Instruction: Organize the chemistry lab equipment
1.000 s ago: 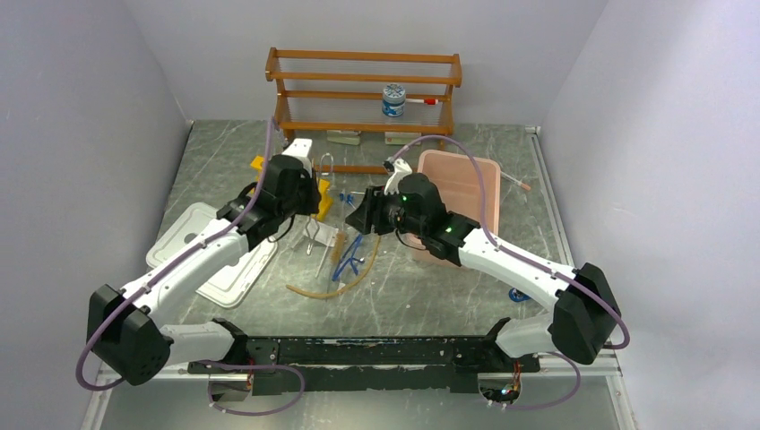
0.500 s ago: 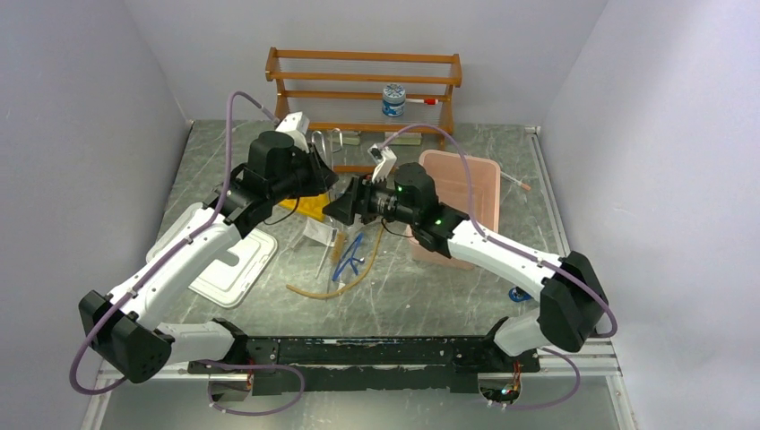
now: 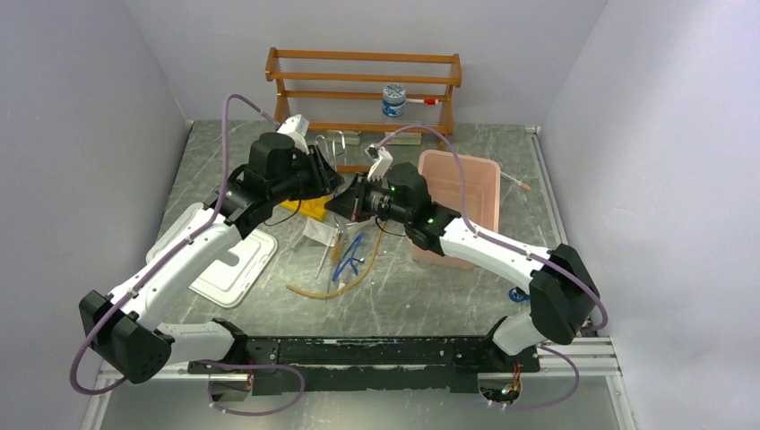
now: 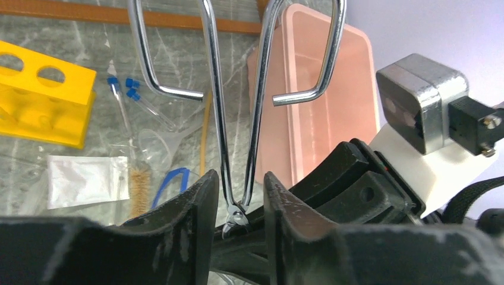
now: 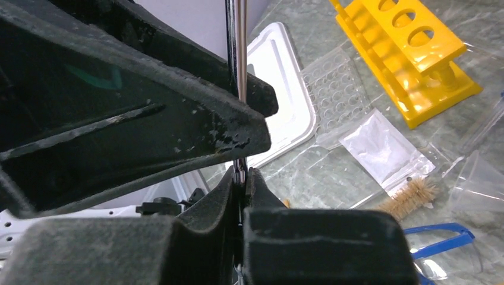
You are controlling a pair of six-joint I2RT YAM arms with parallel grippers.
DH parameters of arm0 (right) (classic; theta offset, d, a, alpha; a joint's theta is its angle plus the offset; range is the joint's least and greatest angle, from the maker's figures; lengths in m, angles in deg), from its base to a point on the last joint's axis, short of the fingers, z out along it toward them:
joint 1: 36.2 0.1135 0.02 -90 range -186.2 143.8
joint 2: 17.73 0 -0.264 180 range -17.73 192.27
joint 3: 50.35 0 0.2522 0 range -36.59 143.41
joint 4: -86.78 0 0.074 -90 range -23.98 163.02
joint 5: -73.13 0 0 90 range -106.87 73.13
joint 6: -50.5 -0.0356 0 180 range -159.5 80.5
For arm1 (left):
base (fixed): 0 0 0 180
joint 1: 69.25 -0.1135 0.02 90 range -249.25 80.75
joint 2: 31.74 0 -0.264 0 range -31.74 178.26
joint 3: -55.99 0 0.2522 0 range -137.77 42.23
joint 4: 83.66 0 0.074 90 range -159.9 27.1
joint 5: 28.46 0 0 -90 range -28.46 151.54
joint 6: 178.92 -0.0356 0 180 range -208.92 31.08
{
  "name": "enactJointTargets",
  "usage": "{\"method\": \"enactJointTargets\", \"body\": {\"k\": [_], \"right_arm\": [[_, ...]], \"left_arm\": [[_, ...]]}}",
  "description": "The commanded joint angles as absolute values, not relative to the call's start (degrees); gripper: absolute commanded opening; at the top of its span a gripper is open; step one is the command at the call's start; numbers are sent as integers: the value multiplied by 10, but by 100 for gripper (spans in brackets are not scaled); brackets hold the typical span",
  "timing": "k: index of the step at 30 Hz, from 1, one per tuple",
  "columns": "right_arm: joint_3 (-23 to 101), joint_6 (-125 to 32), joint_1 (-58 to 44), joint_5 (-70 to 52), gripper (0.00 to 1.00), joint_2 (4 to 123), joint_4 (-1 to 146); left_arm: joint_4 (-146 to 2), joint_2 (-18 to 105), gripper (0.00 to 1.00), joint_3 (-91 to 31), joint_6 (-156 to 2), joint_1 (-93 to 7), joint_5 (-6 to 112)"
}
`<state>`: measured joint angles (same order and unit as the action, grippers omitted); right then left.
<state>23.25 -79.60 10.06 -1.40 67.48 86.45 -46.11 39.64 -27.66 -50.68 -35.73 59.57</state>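
My right gripper goes to the right in the top view next, then down into the pink tray to release the tongs (image 4: 238,214), since my left gripper stands open.
The metal tongs (image 4: 238,214) hang in the air above the table, loops toward the shelf (image 3: 329,146). My right gripper (image 5: 241,172) is shut on their middle, just below the pivot, reaching in from the right (image 3: 341,204). My left gripper (image 4: 239,178) stands around the tongs' pivot with a gap on both sides, open (image 3: 327,179). Under the two grippers the yellow test-tube rack (image 4: 41,104) lies on the table (image 5: 410,59). Blue-capped tubes (image 4: 128,89) lie beside the rack. The tan hose (image 3: 332,287) and a blue-framed piece (image 3: 349,255) lie nearer me.
A pink tray (image 3: 466,179) sits right of the grippers. A white lidded tray (image 3: 228,264) lies at left. The wooden shelf (image 3: 363,81) at the back holds a blue-labelled jar (image 3: 392,98). A small brush (image 5: 410,199) and a plastic bag (image 5: 380,145) lie on the table.
My left arm raised the tongs off the table toward the shelf. The right gripper came in from the right and shut on their middle. The left jaws eased apart slightly.
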Motion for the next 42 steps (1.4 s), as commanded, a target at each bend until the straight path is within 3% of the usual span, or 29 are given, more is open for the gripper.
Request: {"method": "enactJointTargets", "body": {"k": [1, 5, 7, 14, 22, 25, 42], "right_arm": [[221, -792, 100, -36, 0, 647, 905], [232, -761, 93, -47, 0, 621, 876], [234, -752, 81, -51, 0, 606, 862], [226, -749, -9, -90, 0, 539, 784], [238, -703, -108, -267, 0, 478, 538], [226, -697, -143, -282, 0, 479, 483], [162, -608, -196, -185, 0, 627, 564]], "left_arm": [[-466, 391, 47, -290, -507, -355, 580], [-467, 399, 80, -329, -543, -357, 564], [-472, 398, 87, -348, -567, -357, 564], [-515, 370, 84, -330, -627, -357, 600], [-530, 384, 80, -297, -635, -357, 584], [-533, 397, 79, -290, -633, -357, 582], [-557, 469, 74, -306, -622, -357, 596]]}}
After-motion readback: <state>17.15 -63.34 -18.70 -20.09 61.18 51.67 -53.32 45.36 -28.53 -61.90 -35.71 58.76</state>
